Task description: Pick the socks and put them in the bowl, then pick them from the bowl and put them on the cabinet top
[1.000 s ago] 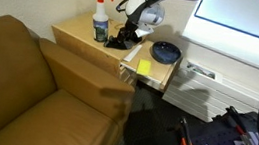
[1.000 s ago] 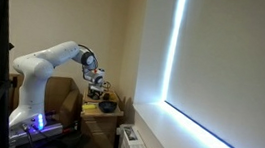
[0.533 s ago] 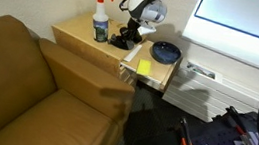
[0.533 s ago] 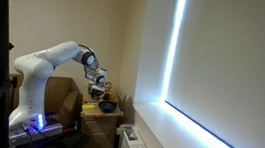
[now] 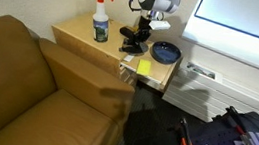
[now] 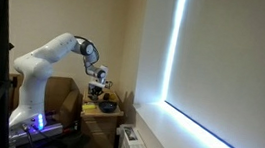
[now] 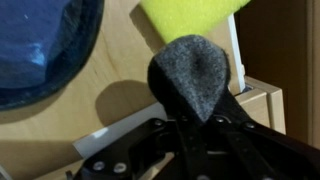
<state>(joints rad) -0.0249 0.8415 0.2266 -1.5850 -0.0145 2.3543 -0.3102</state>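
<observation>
My gripper holds the sock and needs to move up, to the left in the wrist view, then down over the dark blue bowl to let the sock go, because the sock is still beside the bowl, not over it.
The socks, a limp dark grey-black bundle, hang pinched between my jaws in the wrist view. My gripper is shut on them. In an exterior view the gripper holds the socks just above the light wooden cabinet top, left of the dark blue bowl. The wrist view shows the bowl at upper left, with nothing visible inside it. From the far side, an exterior view shows the gripper over the cabinet.
A flat yellow square lies near the cabinet's front corner, beside the socks at the top of the wrist view. A spray bottle stands at the back of the cabinet. A brown couch adjoins it.
The jaws have closed on the socks. The arm has risen and shifted slightly toward the bowl, lifting the bundle off the cabinet top.
</observation>
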